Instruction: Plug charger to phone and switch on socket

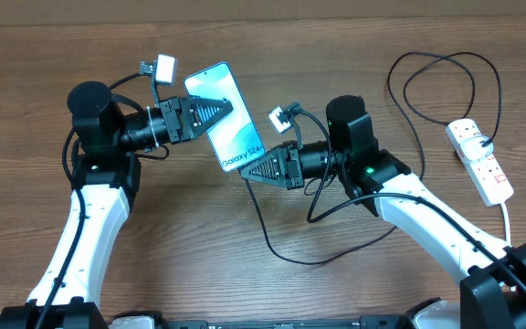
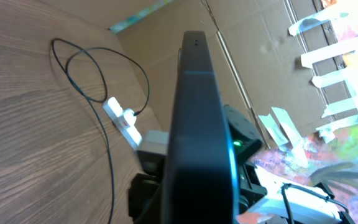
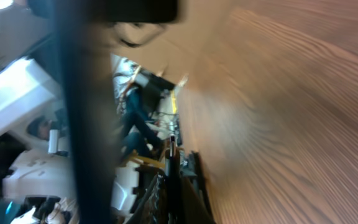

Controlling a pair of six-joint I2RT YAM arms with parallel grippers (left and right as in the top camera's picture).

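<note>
The plug goes down next as my right gripper tilts down to the tabletop below and right in the overhead view and releases it, outside the phone (image 1: 236, 137).
The phone (image 1: 236, 137), its light-blue screen lit, is held off the table by my left gripper (image 1: 219, 109), which is shut on its upper part. My right gripper (image 1: 254, 171) is shut on the plug end of the charger (image 1: 268, 234), right at the phone's lower edge; I cannot tell whether the tip is inside. The thin black cable loops across the table to the socket (image 1: 479, 161) at the far right. In the left wrist view the phone (image 2: 201, 124) is edge-on. In the right wrist view it (image 3: 86, 112) is a dark bar beside the held plug (image 3: 173, 177).
The socket's thick white cord (image 1: 508, 219) runs toward the front right. Black cable loops (image 1: 446, 78) lie behind the socket. The socket (image 2: 120, 117) and cable (image 2: 98, 81) also show in the left wrist view, with cardboard walls beyond the table.
</note>
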